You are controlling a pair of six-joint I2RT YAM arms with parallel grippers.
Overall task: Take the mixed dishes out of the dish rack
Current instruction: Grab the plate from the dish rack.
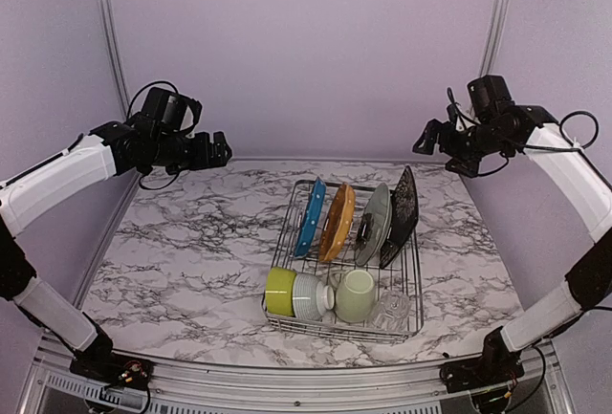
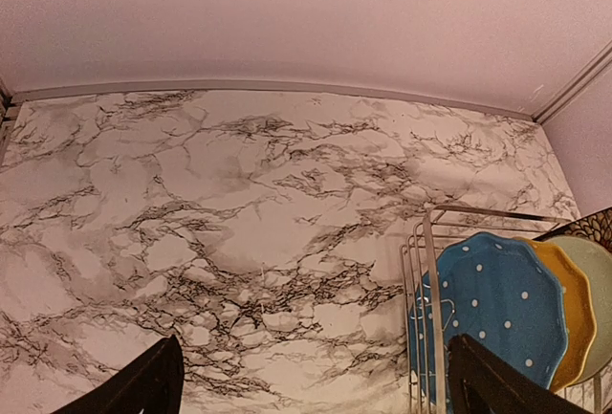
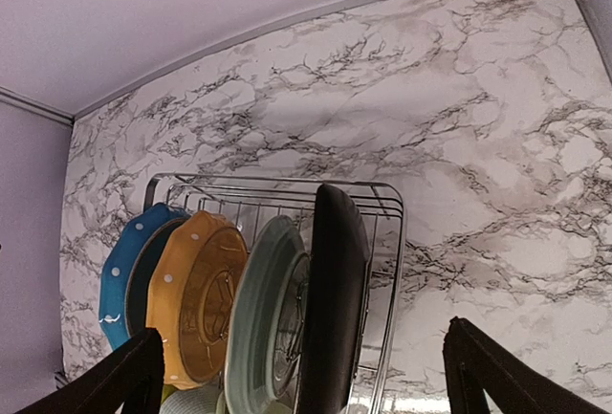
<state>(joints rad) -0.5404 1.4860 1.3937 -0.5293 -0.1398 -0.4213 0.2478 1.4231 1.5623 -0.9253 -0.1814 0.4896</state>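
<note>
My right gripper needs to move down and over next, to sit astride the black plate's upper edge (image 1: 408, 174) (image 3: 331, 314), because the edge is below my open right gripper and to its left in the top view.
The silver wire dish rack (image 1: 335, 335) stands right of the table's centre. A blue dotted plate (image 1: 309, 217), an orange plate (image 1: 337, 222), a pale grey-green plate (image 1: 372, 225) and a black plate (image 1: 400, 216) stand on edge in its far half. A lime-green bowl (image 1: 279, 292), a white ribbed bowl (image 1: 308, 296), a pale green mug (image 1: 355, 295) and a clear glass (image 1: 390, 310) lie along its near side. My left gripper (image 1: 218, 149) is open and empty, high above the far left. My right gripper (image 1: 427, 137) is open and empty, high above the far right.
The marble table (image 1: 191, 242) has lilac walls behind and at both sides. In the right wrist view the black plate (image 3: 335, 290) stands against the rack's right rim (image 3: 394, 242). In the left wrist view the blue plate (image 2: 497, 299) stands behind the rack's left wires (image 2: 430, 290).
</note>
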